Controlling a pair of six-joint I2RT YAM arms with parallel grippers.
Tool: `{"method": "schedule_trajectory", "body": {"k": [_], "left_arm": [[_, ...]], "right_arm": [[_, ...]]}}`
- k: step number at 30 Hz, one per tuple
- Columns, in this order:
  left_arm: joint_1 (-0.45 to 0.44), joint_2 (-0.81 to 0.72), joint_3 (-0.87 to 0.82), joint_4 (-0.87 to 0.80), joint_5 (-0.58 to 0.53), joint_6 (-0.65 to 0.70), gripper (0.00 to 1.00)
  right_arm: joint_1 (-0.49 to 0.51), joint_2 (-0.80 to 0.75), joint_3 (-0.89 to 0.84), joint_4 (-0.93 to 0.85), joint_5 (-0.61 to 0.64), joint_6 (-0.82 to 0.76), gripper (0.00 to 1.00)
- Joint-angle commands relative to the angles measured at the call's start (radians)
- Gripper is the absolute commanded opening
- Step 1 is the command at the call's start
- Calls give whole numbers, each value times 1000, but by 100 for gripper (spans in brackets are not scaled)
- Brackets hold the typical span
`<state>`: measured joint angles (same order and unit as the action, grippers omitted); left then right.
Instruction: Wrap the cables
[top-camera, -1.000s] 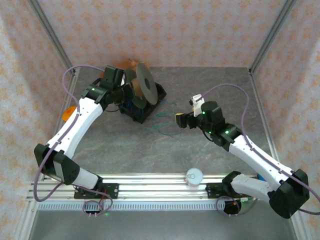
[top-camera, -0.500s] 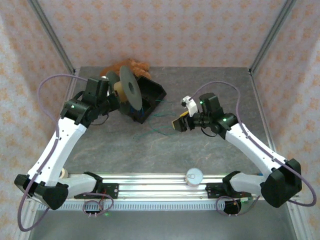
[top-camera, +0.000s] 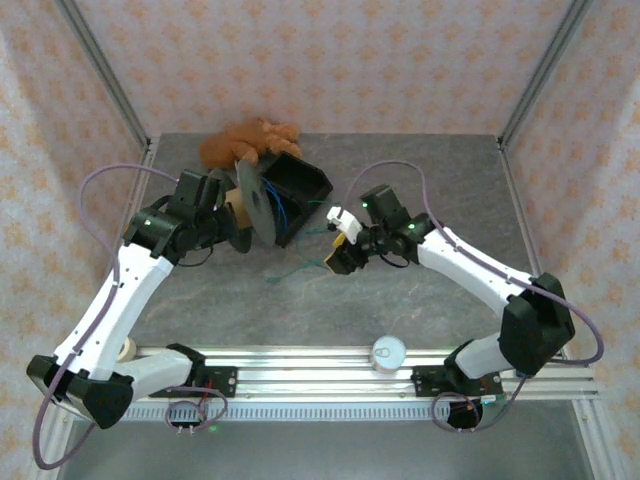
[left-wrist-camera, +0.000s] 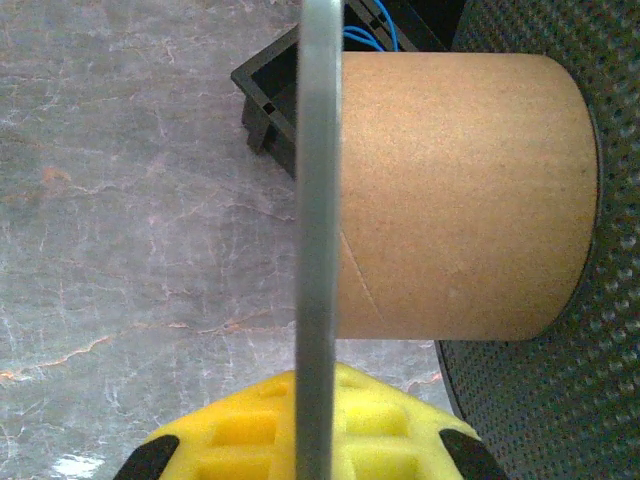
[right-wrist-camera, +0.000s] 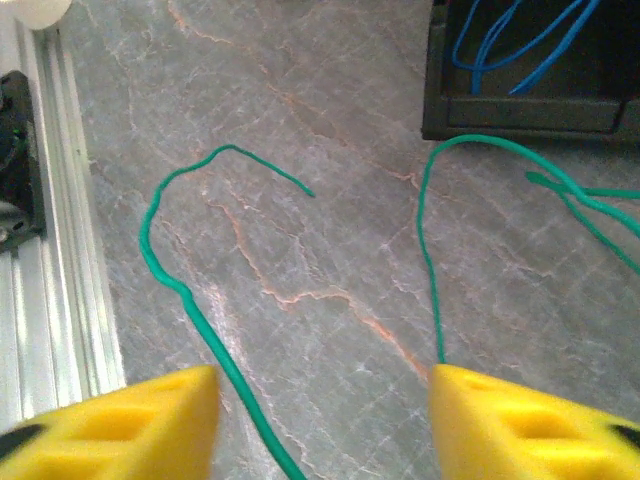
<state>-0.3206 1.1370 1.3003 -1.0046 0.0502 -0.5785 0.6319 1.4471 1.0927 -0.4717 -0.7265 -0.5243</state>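
Note:
The spool still hangs tilted, so the robot's left gripper needs to carry it back and down onto the tabletop by the box's near corner and let go of it.
The grey spool with its cardboard core hangs tilted just left of the black box. My left gripper is shut on the spool's thin grey flange, which runs edge-on between the yellow fingers. The green cable lies loose on the table, and one strand passes between the jaws of my right gripper, near its left finger. That gripper is open over the green cable. The blue cable lies coiled inside the box.
An orange plush toy lies behind the spool at the back. A white round cup stands on the aluminium rail at the near edge; the rail is close to the right gripper's left side.
The left arm carried the spool off the box to its left and tilted it. The right gripper moved left and down over the green cable, and its jaws narrowed.

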Motion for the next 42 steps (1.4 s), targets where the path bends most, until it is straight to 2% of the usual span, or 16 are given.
{"method": "schedule_trajectory", "body": {"k": [1,4,7,12,16,18,20,22,26,29,31,34,36,38,42], "left_arm": [[3,-33,-6,25,-37,-9,0],[5,-34,-10,17,-23,-14,0],[6,-30,-12,5,-8,-32,0],[6,-32,-48,-1,46,-159,0],[-6,-3,-96,3,118,-290,0],[-46,25,-92,-20,101,-330,0],[-102,57,-70,-57,30,-358,0],[-145,92,-63,-71,2,-382,0],[-150,150,-103,-51,3,-446,0],[-152,190,-93,-35,27,-436,0],[-156,221,-66,-52,26,-421,7],[-172,259,-16,-90,14,-399,39],[-181,269,1,-94,13,-393,52],[-187,269,11,-85,14,-390,57],[-190,249,28,-97,13,-396,56]], "right_arm": [[16,72,70,-30,-2,-58,35],[26,122,116,-90,-15,-77,1],[32,95,110,-97,23,-60,0],[34,-105,21,-29,308,40,0],[34,-241,-38,0,455,80,0],[34,-295,-62,15,527,103,0],[34,-331,-84,38,586,130,0],[34,-361,-108,79,600,173,0],[34,-399,-170,218,534,256,0],[35,-409,-209,318,513,301,0],[35,-408,-222,359,520,336,0],[37,-398,-224,374,468,350,0],[41,-399,-243,410,478,375,0],[48,-406,-261,439,472,387,0],[58,-445,-321,522,448,405,0]]}}
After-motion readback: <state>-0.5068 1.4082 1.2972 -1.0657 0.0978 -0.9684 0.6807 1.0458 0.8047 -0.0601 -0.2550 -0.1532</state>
